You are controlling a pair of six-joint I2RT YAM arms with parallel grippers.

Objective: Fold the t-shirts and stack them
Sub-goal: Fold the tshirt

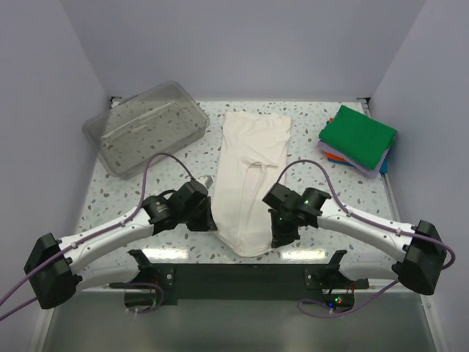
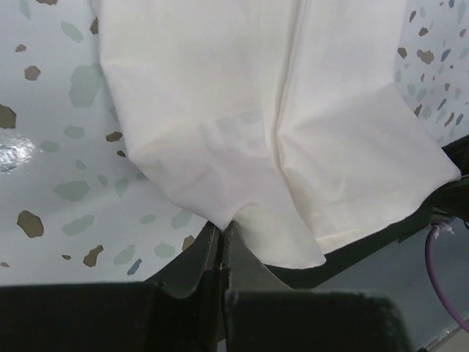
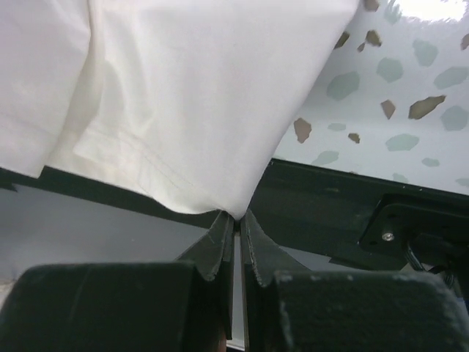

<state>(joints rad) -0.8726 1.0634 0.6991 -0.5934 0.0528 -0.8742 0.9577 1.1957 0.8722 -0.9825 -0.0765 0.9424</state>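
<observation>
My left gripper will take the pinched edge of the t-shirt outward and let go over the t-shirt's far half [image 1: 229, 153], outward of the gripper, folding over only the near part of the long folded t-shirt.
A cream-white t-shirt [image 1: 251, 172] lies lengthwise down the middle of the table, folded into a long narrow strip, print hidden. My left gripper [image 1: 212, 222] is shut on its near left edge; the left wrist view shows the cloth [image 2: 278, 132] pinched at the gripper [image 2: 223, 224]. My right gripper [image 1: 278, 238] is shut on its near right corner; the right wrist view shows the hem [image 3: 176, 110] pinched at the gripper [image 3: 239, 214]. A stack of folded t-shirts [image 1: 357, 138], green on top with orange, lavender and blue edges showing below, sits at the far right.
A clear plastic tub [image 1: 146, 127] stands at the far left. The speckled table [image 1: 322, 172] is walled on three sides. A black mounting bar [image 1: 242, 275] runs along the near edge between the arm bases.
</observation>
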